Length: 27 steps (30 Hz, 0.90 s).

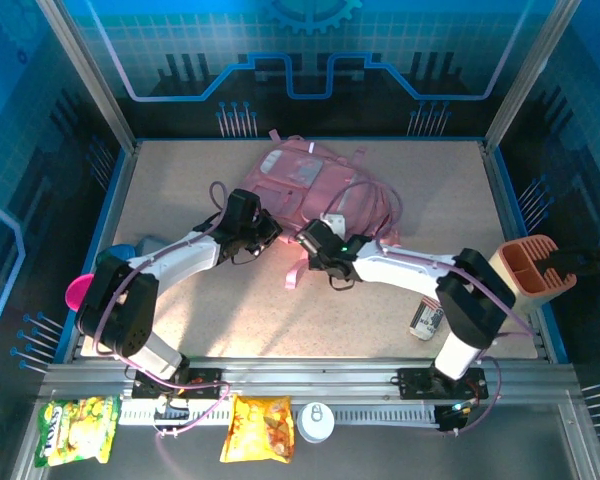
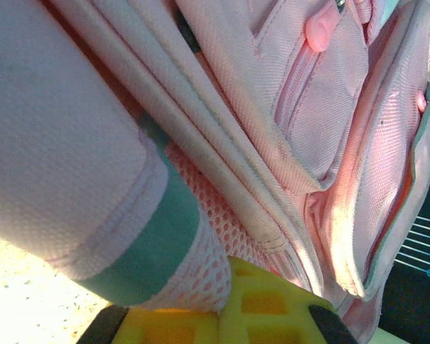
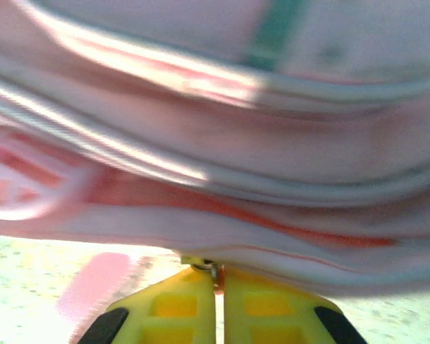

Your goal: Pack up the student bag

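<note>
The zip pull [image 3: 201,265] is in my right gripper, so my left gripper will move lower and slightly outward with the mesh pocket between its fingers, then open and let go of the pocket.
The student bag [image 1: 310,180] lies flat at the back middle of the table, pink with loose straps trailing toward me. My left gripper [image 1: 263,232] is at its near left edge. In the left wrist view the yellow fingers [image 2: 272,308] are closed together against the bag's pink mesh pocket [image 2: 208,236], pinching its edge. My right gripper [image 1: 312,242] is at the bag's near edge, beside the left one. In the right wrist view it [image 3: 215,278] is shut on a small metal zip pull [image 3: 201,265] under the blurred pink fabric [image 3: 222,143].
A peach compartment box [image 1: 533,265] sits at the right edge, with a small can [image 1: 427,320] in front of it. A pink round thing [image 1: 78,290] and a blue-grey item [image 1: 140,247] lie at the left. Two snack packets [image 1: 75,430] [image 1: 258,428] and a white lid [image 1: 315,422] rest on the front rail.
</note>
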Each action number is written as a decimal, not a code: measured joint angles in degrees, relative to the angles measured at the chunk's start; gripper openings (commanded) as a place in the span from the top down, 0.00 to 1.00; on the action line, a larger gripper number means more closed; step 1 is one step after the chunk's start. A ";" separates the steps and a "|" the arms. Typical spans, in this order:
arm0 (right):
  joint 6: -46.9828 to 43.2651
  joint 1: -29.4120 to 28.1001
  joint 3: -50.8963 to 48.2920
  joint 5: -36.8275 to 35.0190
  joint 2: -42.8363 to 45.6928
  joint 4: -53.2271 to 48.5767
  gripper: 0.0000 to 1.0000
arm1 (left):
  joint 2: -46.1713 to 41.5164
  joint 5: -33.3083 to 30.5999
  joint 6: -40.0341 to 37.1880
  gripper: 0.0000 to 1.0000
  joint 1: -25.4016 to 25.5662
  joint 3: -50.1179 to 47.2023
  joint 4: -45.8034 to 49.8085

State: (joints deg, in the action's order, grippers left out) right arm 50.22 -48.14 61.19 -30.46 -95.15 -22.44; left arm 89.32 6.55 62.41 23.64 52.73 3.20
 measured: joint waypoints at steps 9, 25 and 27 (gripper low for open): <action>-4.55 2.80 -1.55 3.91 1.01 0.92 0.78 | 0.92 0.81 -0.90 1.00 -0.28 0.48 0.68; -7.93 3.13 1.92 4.52 -3.23 -0.31 0.86 | 1.14 0.79 -1.07 1.00 -0.59 0.83 1.46; -8.17 3.13 1.92 4.13 -3.23 -0.48 0.92 | 1.20 0.79 -1.09 1.00 -0.59 0.94 1.49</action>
State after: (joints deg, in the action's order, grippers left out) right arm 42.04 -45.01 63.11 -26.33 -98.39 -22.92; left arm 90.52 7.33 61.32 23.05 53.67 4.69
